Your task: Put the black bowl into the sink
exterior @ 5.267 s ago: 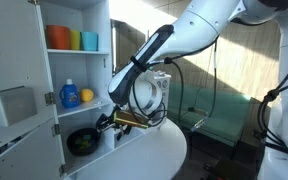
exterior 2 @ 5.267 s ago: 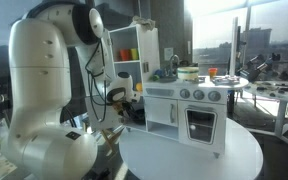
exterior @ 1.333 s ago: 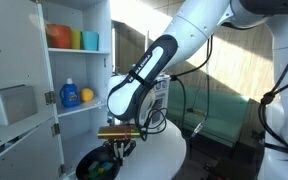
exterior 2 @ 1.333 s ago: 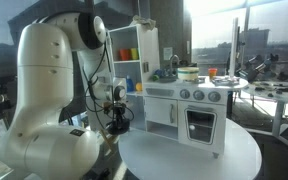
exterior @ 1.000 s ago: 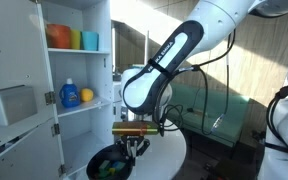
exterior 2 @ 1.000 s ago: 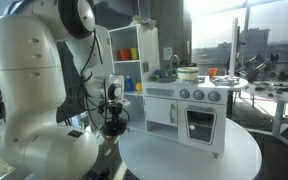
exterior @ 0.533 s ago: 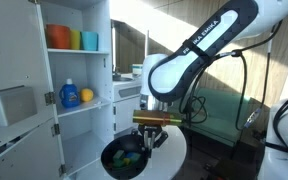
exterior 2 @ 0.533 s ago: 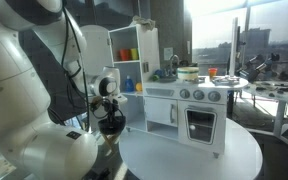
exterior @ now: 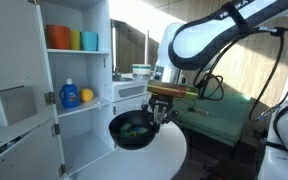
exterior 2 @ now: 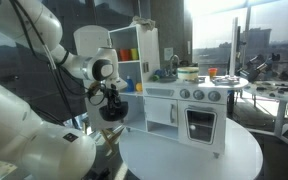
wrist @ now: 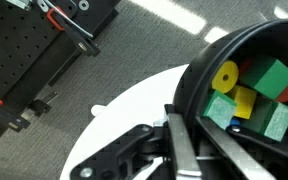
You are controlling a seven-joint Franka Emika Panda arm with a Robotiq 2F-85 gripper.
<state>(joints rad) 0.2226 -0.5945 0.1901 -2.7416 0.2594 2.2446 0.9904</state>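
Observation:
My gripper lifts the black bowl (exterior 2: 112, 110) up and outward next, then lowers and releases it beside the faucet. The toy kitchen's top stands higher and outward of my gripper.
The black bowl (exterior: 134, 130) hangs in the air above the round white table (exterior: 169, 155), close to the open cabinet. Coloured toy blocks (wrist: 246, 95) fill it: green, yellow and a yellow ring. My gripper (exterior: 159, 108) is shut on the bowl's rim, one finger inside and one outside, as the wrist view shows at the gripper (wrist: 184, 120). In an exterior view the bowl (exterior 2: 112, 110) is left of the white toy kitchen (exterior 2: 184, 105). A faucet (exterior 2: 174, 62) stands on its top. The sink basin is visible too.
The open white cabinet (exterior: 79, 90) holds coloured cups (exterior: 72, 39) and a blue bottle (exterior: 70, 95). A pale bowl (exterior 2: 187, 72) stands on the toy kitchen's top. A black pegboard (wrist: 29, 55) lies beside the table (wrist: 124, 115).
The arm has lifted the black bowl from low in the cabinet, up and sideways over the table. The gripper has shut on the rim.

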